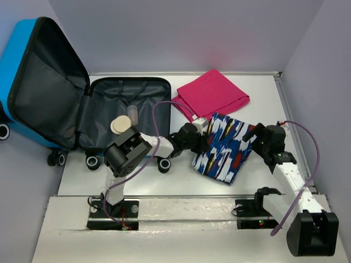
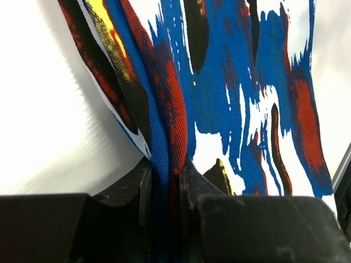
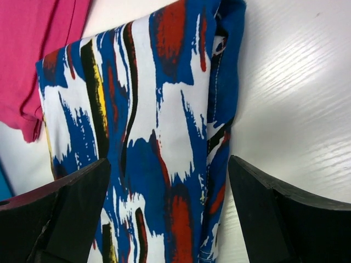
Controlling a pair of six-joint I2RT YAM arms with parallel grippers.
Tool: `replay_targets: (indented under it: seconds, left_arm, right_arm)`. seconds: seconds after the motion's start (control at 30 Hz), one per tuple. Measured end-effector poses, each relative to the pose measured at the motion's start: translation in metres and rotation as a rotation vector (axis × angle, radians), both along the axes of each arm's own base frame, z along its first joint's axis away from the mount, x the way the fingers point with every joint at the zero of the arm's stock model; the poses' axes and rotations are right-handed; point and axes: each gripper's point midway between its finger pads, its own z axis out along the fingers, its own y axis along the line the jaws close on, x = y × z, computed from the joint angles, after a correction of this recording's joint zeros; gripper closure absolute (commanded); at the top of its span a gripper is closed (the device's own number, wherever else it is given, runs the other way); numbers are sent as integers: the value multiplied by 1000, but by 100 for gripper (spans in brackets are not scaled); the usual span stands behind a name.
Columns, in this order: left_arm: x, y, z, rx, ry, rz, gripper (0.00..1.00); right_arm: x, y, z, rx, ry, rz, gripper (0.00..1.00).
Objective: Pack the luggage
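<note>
The patterned cloth's edge point(image 1: 248, 150) point(image 3: 213, 183) opposite the shut left gripper is below the open fingers of my right gripper. I need to move my right gripper down onto that edge and close it.
The blue luggage point(image 1: 22, 66) lies open at the far left, its dark grey lining point(image 1: 123, 107) facing up, with a beige disc point(image 1: 119, 125) and a small bottle point(image 1: 132, 114) inside. A folded blue, white and red patterned cloth point(image 1: 227, 148) lies mid-table. My left gripper point(image 1: 202, 131) is shut on its left edge; in the left wrist view the cloth point(image 2: 230, 98) is pinched between the fingers point(image 2: 189, 175). My right gripper point(image 1: 253, 134) is open above the cloth's right edge; in the right wrist view the cloth point(image 3: 159, 137) lies on the table below its fingers point(image 3: 258, 186).
A folded pink cloth point(image 1: 211, 93) lies behind the patterned cloth, also showing in the right wrist view point(image 3: 33, 49). The luggage's black wheels point(image 1: 93, 161) rest on the table near the left arm. White walls enclose the table at the back and right.
</note>
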Motion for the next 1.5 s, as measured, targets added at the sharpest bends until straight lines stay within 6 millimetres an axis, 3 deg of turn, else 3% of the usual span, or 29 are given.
replay_targets:
  seconds: [0.07, 0.27, 0.37, 0.53, 0.67, 0.73, 0.83, 0.9, 0.97, 1.0, 1.03, 1.1, 1.27, 1.5]
  left_arm:
    - [0, 0, 0, -7, 0, -1, 94]
    - [-1, 0, 0, -17, 2, 0, 94]
    - [-3, 1, 1, -20, 2, 1, 94]
    - [-3, 1, 1, -20, 4, 2, 94]
    - [-3, 1, 1, -20, 3, 2, 94]
    - [-3, 1, 1, -20, 3, 3, 94]
    - [-2, 1, 1, -20, 2, 7, 94]
    - [-2, 2, 0, -19, 3, 9, 94]
    - [-2, 1, 0, -19, 3, 10, 94]
    - [-2, 1, 0, -19, 3, 10, 94]
    - [-2, 1, 0, -19, 4, 10, 94]
    - [-2, 1, 0, -19, 3, 10, 94]
    - [-3, 1, 1, -16, 5, 8, 94]
    - [-17, 1, 11, 3, 10, -13, 94]
  right_arm:
    - [1, 3, -6, 24, 11, 5, 4]
    - [-14, 17, -51, 112, 139, 19, 4]
    - [-18, 20, -62, 138, 172, 4, 6]
    - [1, 21, -62, 173, 128, -11, 14]
    - [19, 22, -62, 216, 86, -14, 33]
    - [27, 22, -65, 242, 73, -25, 34]
    - [33, 22, -64, 275, 52, -38, 44]
    - [33, 22, -65, 294, 50, -45, 60]
    - [33, 23, -70, 306, 63, -48, 70]
    - [34, 24, -71, 310, 65, -45, 84]
    - [34, 24, -73, 316, 67, -43, 90]
    - [34, 26, -74, 325, 68, -35, 93]
    - [30, 27, -67, 319, 15, -22, 93]
    - [19, 31, -11, 266, -187, 71, 93]
